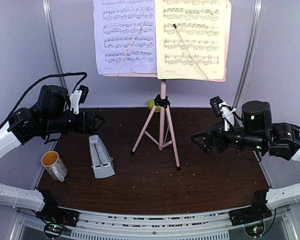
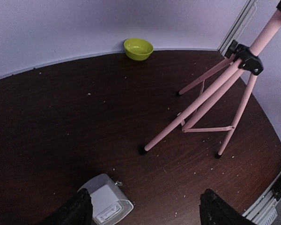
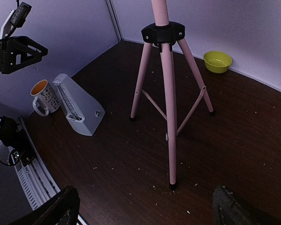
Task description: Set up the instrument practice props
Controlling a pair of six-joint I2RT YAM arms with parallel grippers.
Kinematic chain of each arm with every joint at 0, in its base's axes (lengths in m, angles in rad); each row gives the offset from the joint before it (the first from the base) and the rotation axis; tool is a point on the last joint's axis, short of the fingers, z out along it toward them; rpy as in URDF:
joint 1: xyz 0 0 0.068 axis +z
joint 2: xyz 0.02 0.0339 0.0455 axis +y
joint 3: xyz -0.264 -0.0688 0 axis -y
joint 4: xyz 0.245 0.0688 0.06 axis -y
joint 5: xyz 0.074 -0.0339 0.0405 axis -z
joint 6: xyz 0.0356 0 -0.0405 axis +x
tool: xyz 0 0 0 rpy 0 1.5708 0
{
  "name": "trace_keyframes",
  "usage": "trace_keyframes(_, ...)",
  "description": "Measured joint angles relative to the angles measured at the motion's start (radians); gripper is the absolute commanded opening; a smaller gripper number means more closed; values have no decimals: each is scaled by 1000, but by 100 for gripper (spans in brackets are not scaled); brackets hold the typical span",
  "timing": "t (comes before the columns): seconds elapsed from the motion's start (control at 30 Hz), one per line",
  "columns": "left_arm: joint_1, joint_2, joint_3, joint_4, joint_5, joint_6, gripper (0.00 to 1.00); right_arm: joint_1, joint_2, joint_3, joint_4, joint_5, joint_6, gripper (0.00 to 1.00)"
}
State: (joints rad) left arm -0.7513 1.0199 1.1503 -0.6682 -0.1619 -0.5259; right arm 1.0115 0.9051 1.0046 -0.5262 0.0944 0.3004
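Note:
My left gripper tilts its open fingers downward and moves down over the metronome's narrow top (image 1: pixel 94 139) to close next, since the metronome's grey body is slimmest there.
The pink tripod music stand (image 1: pixel 162 125) stands mid-table, its legs also in the left wrist view (image 2: pixel 210 101) and right wrist view (image 3: pixel 167 108). A lavender page (image 1: pixel 124 37) and a pale-yellow page (image 1: pixel 192 37) rest on its desk. The grey pyramid metronome (image 1: pixel 101 157) stands front left, its pendulum face showing; it also shows in the right wrist view (image 3: pixel 79 110) and left wrist view (image 2: pixel 105 204). My left gripper (image 1: pixel 97 121) hangs open and empty above and behind the metronome. My right gripper (image 1: pixel 197 139) hangs open and empty right of the stand.
A white mug with orange inside (image 1: pixel 54 165) stands left of the metronome near the table's front left. A small lime-green bowl (image 2: pixel 138 48) sits at the back wall behind the stand. Lavender walls enclose the dark wood table (image 1: pixel 155 185). Small crumbs are scattered on it.

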Motion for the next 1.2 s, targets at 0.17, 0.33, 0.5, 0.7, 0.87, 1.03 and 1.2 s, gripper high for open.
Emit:
trace_keyframes(0.17,93,49,2,-139,31,-18,86,-17,88,1,6,-70,3,100)
trace_keyframes(0.33,121,91,10,-237,33,-29,88,-35,145,5,6,-124,2,100)
trace_keyframes(0.5,121,175,31,-287,33,-76,90,-62,172,32,7,-148,-5,100)
trace_keyframes(0.7,116,241,32,-286,20,-195,84,-82,201,71,17,-151,-8,100)
trace_keyframes(0.87,99,316,56,-306,-22,-316,68,-88,226,87,24,-150,-5,100)
trace_keyframes(1.03,58,429,106,-367,-75,-416,56,-92,242,91,24,-150,-5,100)
trace_keyframes(1.2,9,456,145,-414,-115,-464,42,-97,247,101,22,-150,-5,100)
